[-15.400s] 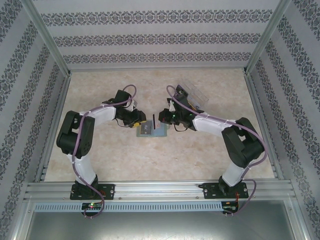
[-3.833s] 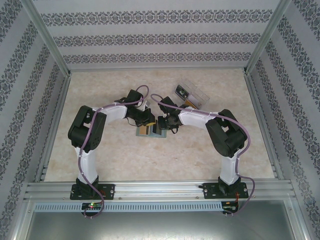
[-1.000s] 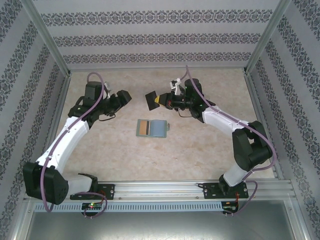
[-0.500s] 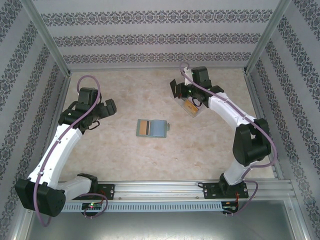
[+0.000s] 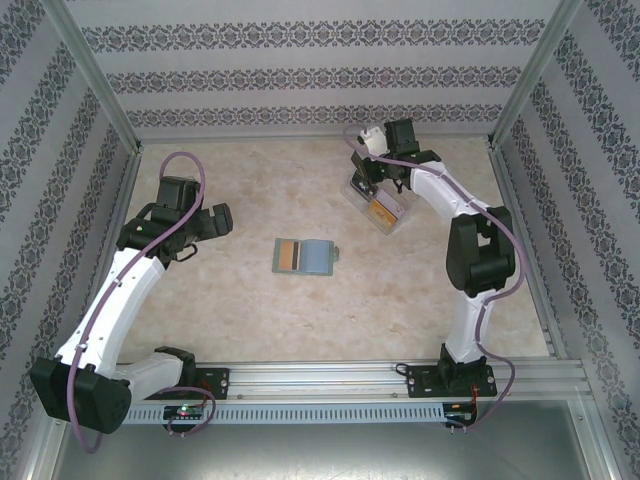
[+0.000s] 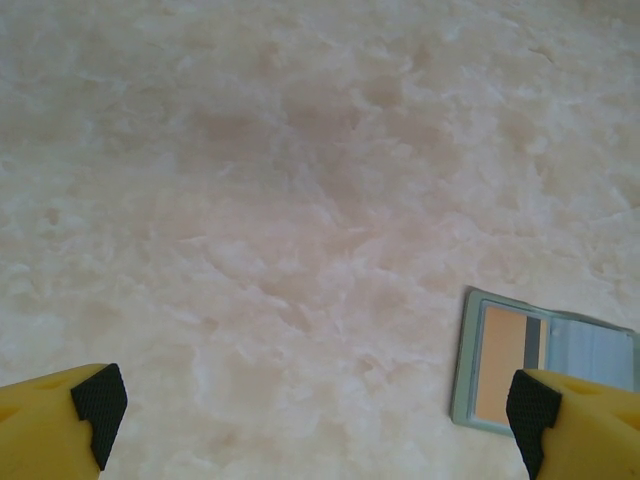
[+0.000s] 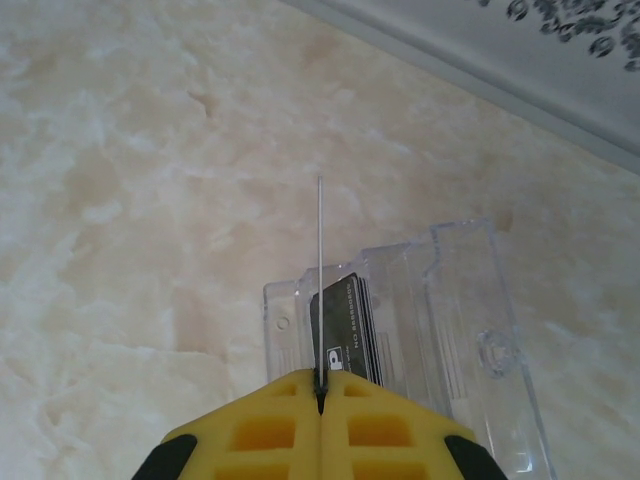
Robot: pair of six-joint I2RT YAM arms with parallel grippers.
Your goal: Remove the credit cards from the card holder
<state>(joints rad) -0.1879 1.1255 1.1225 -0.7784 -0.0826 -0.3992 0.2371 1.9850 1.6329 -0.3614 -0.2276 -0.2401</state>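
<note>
The upright card comes down in my right gripper next, beside the dark cards standing in the clear box's far slot (image 5: 363,184) (image 7: 346,325) below the gripper, and is released.
The grey-green card holder (image 5: 318,258) lies open and flat mid-table, a golden-yellow card (image 5: 289,255) tucked in its left panel. The left wrist view catches the card holder (image 6: 590,350) and golden card (image 6: 505,362) at the lower right. My left gripper (image 5: 216,220) hangs open to the left of the holder, its fingers (image 6: 97,400) spread wide over bare table. My right gripper (image 7: 320,388) is shut on a thin card (image 7: 320,270) seen edge-on, held upright above the clear plastic box (image 7: 460,300). From above, the right gripper (image 5: 366,172) sits at that box's far end.
The clear plastic box (image 5: 380,206) at the back right holds several cards, a dark one (image 7: 345,320) facing the wrist camera. The back wall (image 5: 320,125) runs close behind the right gripper. Metal frame rails edge the table on both sides.
My right arm has carried the card from near the table's middle to the clear box at the back right. My left arm has drawn back left, away from the holder.
</note>
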